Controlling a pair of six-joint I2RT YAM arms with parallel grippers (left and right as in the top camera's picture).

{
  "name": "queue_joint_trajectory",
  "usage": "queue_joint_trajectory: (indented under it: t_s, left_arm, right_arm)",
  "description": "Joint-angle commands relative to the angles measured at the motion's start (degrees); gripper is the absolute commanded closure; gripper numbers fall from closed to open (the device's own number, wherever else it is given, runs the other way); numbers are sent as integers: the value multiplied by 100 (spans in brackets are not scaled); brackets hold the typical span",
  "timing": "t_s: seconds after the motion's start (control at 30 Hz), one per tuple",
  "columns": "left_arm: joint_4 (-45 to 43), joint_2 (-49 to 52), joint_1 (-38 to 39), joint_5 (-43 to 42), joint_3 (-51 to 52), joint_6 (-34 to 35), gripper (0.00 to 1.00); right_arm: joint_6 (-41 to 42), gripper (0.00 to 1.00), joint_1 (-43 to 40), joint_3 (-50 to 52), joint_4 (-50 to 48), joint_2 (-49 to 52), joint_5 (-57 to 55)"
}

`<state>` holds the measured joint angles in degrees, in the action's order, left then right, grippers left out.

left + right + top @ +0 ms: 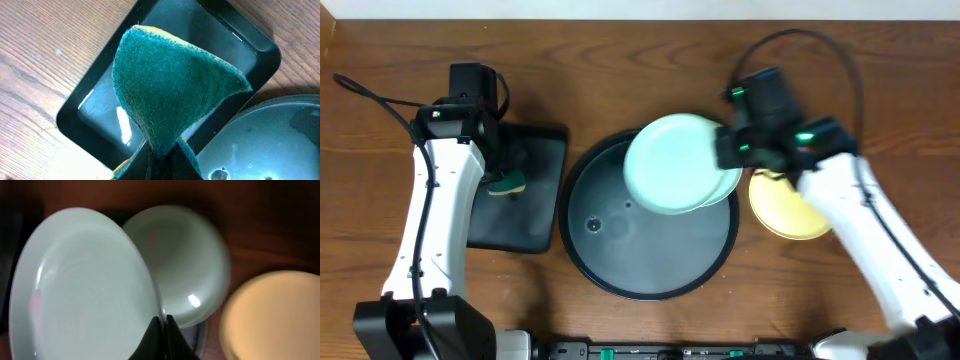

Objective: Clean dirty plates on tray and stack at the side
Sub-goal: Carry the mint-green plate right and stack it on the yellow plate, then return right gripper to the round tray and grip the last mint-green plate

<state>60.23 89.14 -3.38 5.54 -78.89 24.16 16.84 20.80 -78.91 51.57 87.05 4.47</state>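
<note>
The pale yellow plate [785,212] [272,315] sits below the robot's right gripper, off the tray, so the right gripper should next swing right in the overhead view over the plate, go down and release.
My right gripper [728,148] [160,321] is shut on the rim of a pale mint green plate [672,160] [85,285] and holds it raised over the back right of the large round black tray [620,255]. A second mint green plate [725,190] [187,260] lies under it on the tray's right side. A pale yellow plate [785,212] [272,315] sits on the table right of the tray. My left gripper [507,175] [162,152] is shut on a green sponge [175,85] above the small rectangular black tray [525,215] [95,107].
The round tray's floor shows small water spots [592,224]; its rim also shows in the left wrist view [260,112]. The rectangular tray lies left of the round tray. A black cable [370,92] trails over the wooden table at far left.
</note>
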Motion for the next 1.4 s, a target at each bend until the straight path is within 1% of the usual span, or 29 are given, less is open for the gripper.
queue_joint_trajectory:
  t_s: [0.0, 0.1, 0.2, 0.3, 0.4, 0.5, 0.7, 0.93, 1.0, 1.17, 1.27, 1.3, 1.37]
  left_arm:
    - [15, 46, -26, 98, -9, -55, 92]
    - [15, 46, -26, 96, -9, -55, 93]
    - [13, 46, -26, 96, -9, -55, 93]
    - [13, 46, -26, 96, -9, -55, 93]
    - [13, 46, -26, 96, -9, -55, 93]
    - [13, 46, -26, 96, -9, -52, 92]
    - [9, 46, -26, 96, -9, -52, 93]
    - [9, 46, -26, 96, -9, -52, 92]
    - [9, 46, -26, 96, -9, -55, 92]
    - [9, 46, -26, 96, -9, -52, 93]
    - [7, 46, -26, 96, -9, -52, 92]
    - [7, 46, -26, 96, -9, -52, 93]
    - [7, 46, -26, 96, -9, -52, 93]
  right_arm:
    - [92, 99, -632, -96, 238, -398, -157]
    - [205, 99, -1287, -96, 662, -529, -988]
    - [201, 99, -1908, -90, 1023, -533, -1508]
    - [199, 99, -2417, -79, 1263, -492, -1823]
    - [101, 99, -2771, -39, 1316, -433, -1840]
    - [-22, 99, -2931, 79, 1303, -352, -1945]
    - [-15, 99, -2916, 509, 1123, -184, -1893]
    - [-17, 98, -2859, 909, 881, 28, -1392]
    - [-20, 96, -2822, 935, 885, 42, -1386]
    - [-20, 83, -2726, 933, 796, 39, -1231]
    - [-24, 76, -2706, 914, 684, 39, -933]
    - [-120, 73, -2706, 909, 610, 39, -734]
    - [-426, 61, -2706, 890, 409, 39, -212]
